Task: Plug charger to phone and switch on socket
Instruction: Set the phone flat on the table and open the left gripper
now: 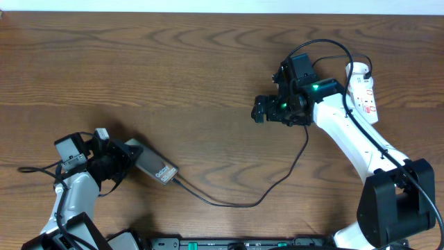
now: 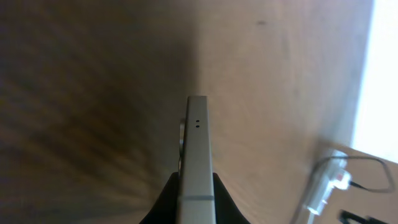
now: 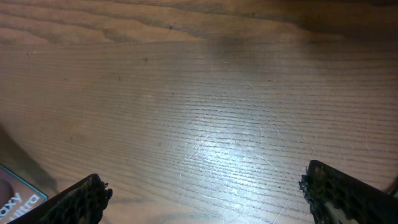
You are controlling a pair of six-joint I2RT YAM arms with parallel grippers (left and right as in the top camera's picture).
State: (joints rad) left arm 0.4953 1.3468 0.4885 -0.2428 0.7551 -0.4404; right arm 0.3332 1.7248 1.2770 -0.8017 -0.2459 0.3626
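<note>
The cable (image 1: 236, 203) is already in the phone's end, so my left gripper will next lower toward the wood and release the phone.
My left gripper (image 1: 128, 160) is shut on the phone (image 1: 155, 168) at the lower left and holds it by its flat faces. In the left wrist view the phone (image 2: 197, 143) shows edge-on between the fingers (image 2: 197, 202). The black charger cable (image 1: 236, 203) runs from the phone's right end, curves up past the right arm and ends at the white adapter (image 1: 356, 70) on the socket (image 1: 365, 94) at the far right. My right gripper (image 1: 261, 109) is open and empty over bare table, fingers wide apart (image 3: 205, 199). A corner of the phone (image 3: 18, 202) shows in the right wrist view.
The socket and its cable also show blurred at the lower right of the left wrist view (image 2: 326, 186). Wooden table (image 1: 173, 62) all around; its white back edge (image 1: 388, 7) is at the top.
</note>
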